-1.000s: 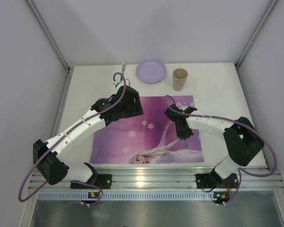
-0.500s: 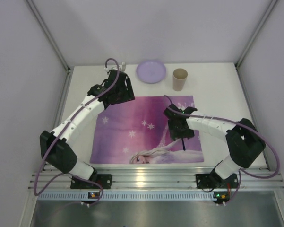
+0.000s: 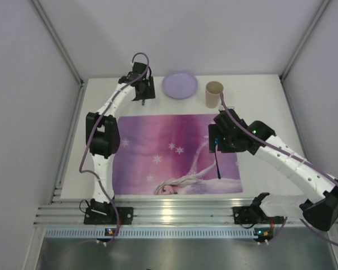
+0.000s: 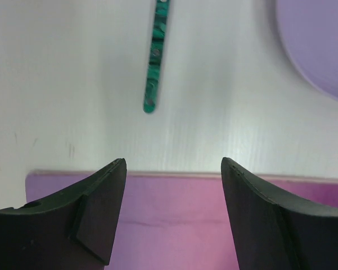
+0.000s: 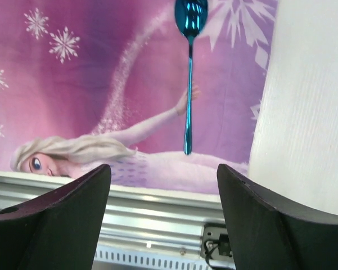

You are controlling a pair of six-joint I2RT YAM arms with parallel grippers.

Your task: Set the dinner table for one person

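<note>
I will next move my left gripper outward and lower its open fingers on both sides of the green handle (image 3: 143, 102) (image 4: 158, 35). The handle lies below and outward of my left gripper, beyond the mat's far edge.
The dinner table (image 3: 258, 101) is a white top with a purple princess placemat (image 3: 157, 152) on it. A blue spoon (image 5: 189, 73) lies free on the mat's right side (image 3: 218, 166), handle toward the near rail. Above the spoon's bowl end hangs my right gripper (image 3: 215, 140), open and empty (image 5: 163, 174). At the far left my left gripper (image 3: 142, 94) stands open and empty (image 4: 173, 169) over the mat's far edge. Just beyond it lies a green-handled utensil (image 4: 156, 56). A lilac plate (image 3: 180, 84) and a brown paper cup (image 3: 214, 94) stand at the back.
An aluminium rail (image 3: 180, 212) runs along the near edge, with both arm bases bolted to it. White walls close in the table on the left, right and back. The lilac plate (image 4: 320, 45) lies to the right of the green-handled utensil.
My right gripper opened and left the blue spoon on the mat, then rose straight up. My left arm stretched out to the far left, past the mat's far edge.
</note>
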